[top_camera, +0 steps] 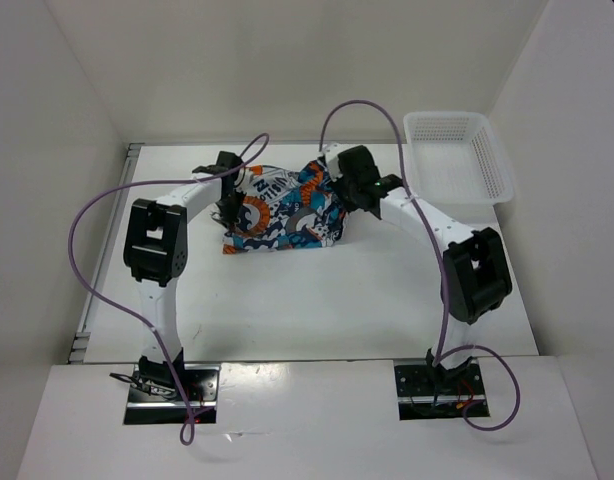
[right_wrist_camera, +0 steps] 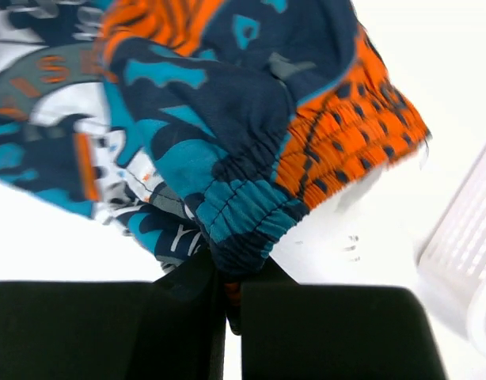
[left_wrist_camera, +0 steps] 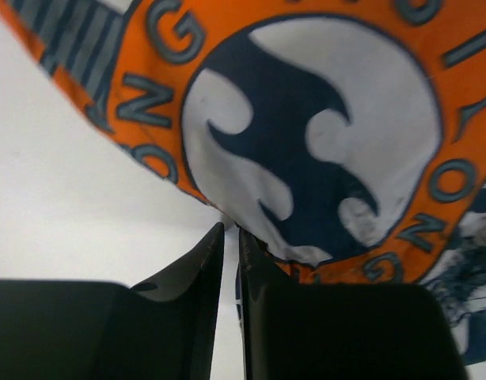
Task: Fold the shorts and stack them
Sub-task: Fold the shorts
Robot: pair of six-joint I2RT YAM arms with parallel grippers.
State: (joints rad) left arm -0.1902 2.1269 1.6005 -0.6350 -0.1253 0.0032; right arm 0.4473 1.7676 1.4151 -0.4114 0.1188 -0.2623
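Observation:
The robot's right gripper will carry the waistband of the shorts to the left in the top view, over the shorts' orange end by the left gripper, and let go of it, because the fabric is spread between them.
The patchwork shorts (top_camera: 287, 212) lie bunched on the white table between my two arms, in teal, orange, white and dark grey. My left gripper (top_camera: 227, 205) is at their left edge. In the left wrist view its jaws (left_wrist_camera: 231, 231) stand nearly together, pinching the hem of the orange and navy fabric (left_wrist_camera: 306, 134), which lies on the table. My right gripper (top_camera: 341, 195) is at the shorts' right side. In the right wrist view it (right_wrist_camera: 227, 275) is shut on the gathered elastic waistband (right_wrist_camera: 251, 214), which bulges out of the jaws.
A white plastic mesh basket (top_camera: 457, 155) stands at the back right of the table, close to my right arm, and its corner (right_wrist_camera: 465, 237) shows in the right wrist view. White walls enclose the table on three sides.

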